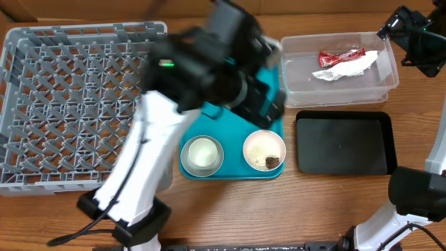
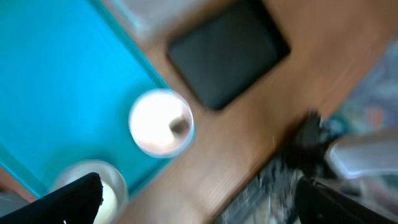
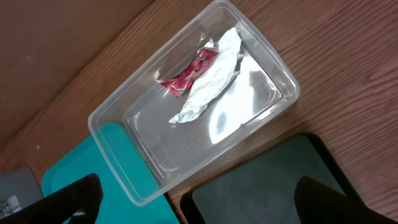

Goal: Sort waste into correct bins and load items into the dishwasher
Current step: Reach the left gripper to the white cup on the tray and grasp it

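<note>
My left gripper moves back and down to the small white cup's rim (image 1: 210,157) (image 2: 113,200) in the grey metal bowl next.
The red wrapper (image 1: 341,56) and white napkin (image 1: 346,68) lie in the clear tub (image 1: 293,77); both show in the right wrist view, wrapper (image 3: 186,76) and napkin (image 3: 211,78). The black tray (image 1: 341,143) is bare. A small white bowl (image 1: 264,150) on the teal tray holds rice grains and a brown chunk (image 1: 272,162). A small white cup (image 1: 202,153) sits in the grey metal bowl (image 1: 187,162). The grey rack (image 1: 77,104) is at the left. My left gripper (image 2: 199,208) is open and empty, above the white bowl (image 2: 160,122). My right gripper (image 3: 199,205) is open and empty above the tub (image 3: 289,87). Plate and chopsticks are out of view.
The flat teal tray (image 1: 275,125) lies between the rack and the bins. My blurred left arm (image 1: 209,66) covers the tray's middle and back. My right arm (image 1: 411,38) is at the far right corner. The black tray also shows in both wrist views (image 2: 229,53) (image 3: 267,186).
</note>
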### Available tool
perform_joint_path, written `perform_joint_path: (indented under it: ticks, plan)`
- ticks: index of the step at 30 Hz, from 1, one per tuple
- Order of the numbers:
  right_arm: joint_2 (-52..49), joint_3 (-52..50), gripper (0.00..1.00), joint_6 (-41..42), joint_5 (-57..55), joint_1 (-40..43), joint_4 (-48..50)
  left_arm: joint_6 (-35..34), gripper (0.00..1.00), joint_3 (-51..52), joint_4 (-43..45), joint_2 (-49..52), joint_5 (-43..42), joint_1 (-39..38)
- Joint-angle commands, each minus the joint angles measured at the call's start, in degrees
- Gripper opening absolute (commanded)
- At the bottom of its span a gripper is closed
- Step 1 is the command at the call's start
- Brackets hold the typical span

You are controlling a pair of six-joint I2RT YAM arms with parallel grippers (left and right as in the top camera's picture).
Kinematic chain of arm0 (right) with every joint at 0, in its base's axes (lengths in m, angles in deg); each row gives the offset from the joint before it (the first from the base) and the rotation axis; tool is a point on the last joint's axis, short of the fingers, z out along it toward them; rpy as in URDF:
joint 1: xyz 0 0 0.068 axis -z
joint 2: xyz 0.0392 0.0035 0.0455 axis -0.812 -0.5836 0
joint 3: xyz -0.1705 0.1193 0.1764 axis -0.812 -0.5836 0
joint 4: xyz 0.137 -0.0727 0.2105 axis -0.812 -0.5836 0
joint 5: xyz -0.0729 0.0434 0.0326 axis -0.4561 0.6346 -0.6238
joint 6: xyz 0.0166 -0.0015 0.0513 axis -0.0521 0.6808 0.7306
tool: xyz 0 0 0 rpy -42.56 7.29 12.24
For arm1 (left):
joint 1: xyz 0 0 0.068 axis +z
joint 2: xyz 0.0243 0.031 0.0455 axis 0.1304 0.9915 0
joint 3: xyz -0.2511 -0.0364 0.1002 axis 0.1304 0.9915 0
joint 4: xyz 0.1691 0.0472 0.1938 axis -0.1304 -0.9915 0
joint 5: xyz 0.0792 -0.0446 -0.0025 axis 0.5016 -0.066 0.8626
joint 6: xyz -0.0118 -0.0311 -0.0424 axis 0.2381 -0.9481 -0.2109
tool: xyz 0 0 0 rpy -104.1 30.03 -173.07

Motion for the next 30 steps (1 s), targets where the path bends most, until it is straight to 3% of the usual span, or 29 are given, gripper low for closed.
perform_joint_path:
  ticks: [1,7,10,12,14,20,26,30]
  plan:
    - [0.31,0.87,1.0,0.24,0.04,0.09,0.31,-1.25,1.0,12.26,0.02,0.28,2.67,-5.07]
    - [0.31,0.87,1.0,0.24,0.04,0.09,0.31,-4.87,0.99,27.74,7.48,0.28,2.58,-8.13]
    - [0.31,0.87,1.0,0.24,0.04,0.09,0.31,-5.68,0.98,26.75,6.29,0.2,4.57,-5.31]
    - [0.31,0.87,1.0,0.24,0.04,0.09,0.31,-9.97,1.0,25.62,1.01,-0.11,11.61,0.0]
    - [0.31,0.87,1.0,0.24,0.04,0.09,0.31,-9.99,0.95,26.14,-0.48,-0.2,10.73,2.43]
    - [0.31,0.87,1.0,0.24,0.07,0.09,0.31,-7.06,0.96,29.77,-0.48,-1.03,10.03,2.84]
    - [0.31,0.87,1.0,0.24,0.07,0.09,0.31,-5.55,1.0,43.23,-0.22,-12.63,9.33,3.48]
    - [0.31,0.87,1.0,0.24,0.04,0.09,0.31,-3.69,1.0,52.68,10.75,-14.6,9.7,-0.42]
